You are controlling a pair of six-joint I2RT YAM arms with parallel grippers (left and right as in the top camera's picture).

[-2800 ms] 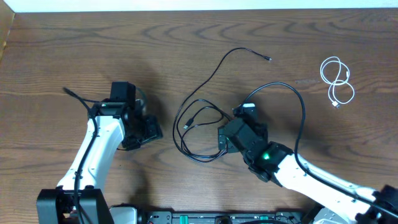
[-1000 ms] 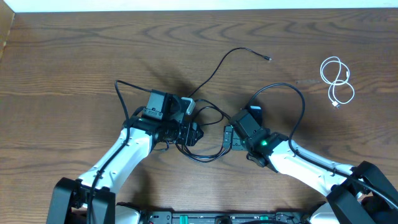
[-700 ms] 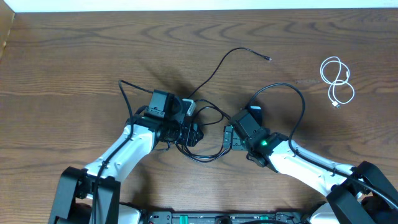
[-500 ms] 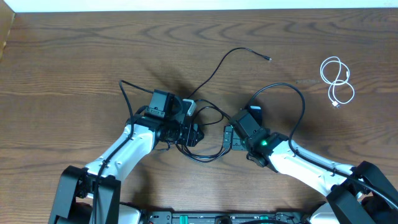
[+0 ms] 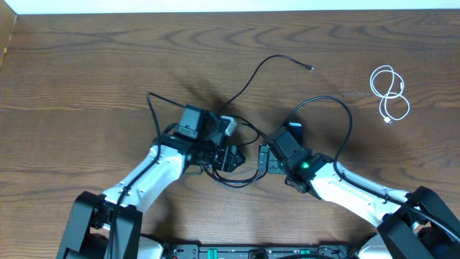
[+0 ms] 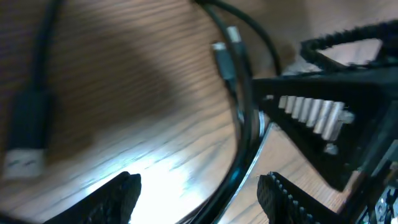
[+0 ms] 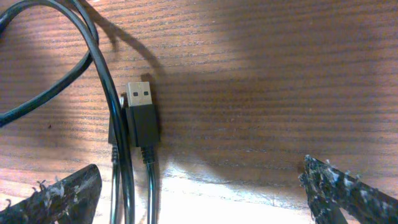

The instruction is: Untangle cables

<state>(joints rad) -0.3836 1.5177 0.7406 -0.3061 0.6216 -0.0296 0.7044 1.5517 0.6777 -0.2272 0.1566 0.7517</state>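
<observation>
Next, my left gripper stays low over the tangle and closes its open fingers onto the thin black cable (image 6: 220,199), as black cables already run between them.
A tangle of black cables (image 5: 241,182) lies mid-table, one strand (image 5: 253,74) curving away to a small plug at the back. My left gripper (image 5: 231,156) is low over the tangle's left side, open, with black strands (image 6: 244,149) running between its fingers (image 6: 118,199) and untouched by either. My right gripper (image 5: 262,160) faces it from the right, wide open. In its wrist view a black USB plug (image 7: 142,106) and cable strands (image 7: 118,155) lie close to its left finger (image 7: 56,199). A short white cable (image 5: 389,94) lies coiled apart at the far right.
A thick black wire (image 5: 346,122) loops up from the right arm beside the tangle. In the left wrist view the right gripper's toothed finger (image 6: 323,118) stands very close, and another USB plug (image 6: 25,140) lies to the left. A pale edge (image 5: 215,6) borders the table's back.
My left arm has swung right, from beside the tangle to over its left side, creeping further in the last half second. The right gripper moved down earlier and now holds still.
</observation>
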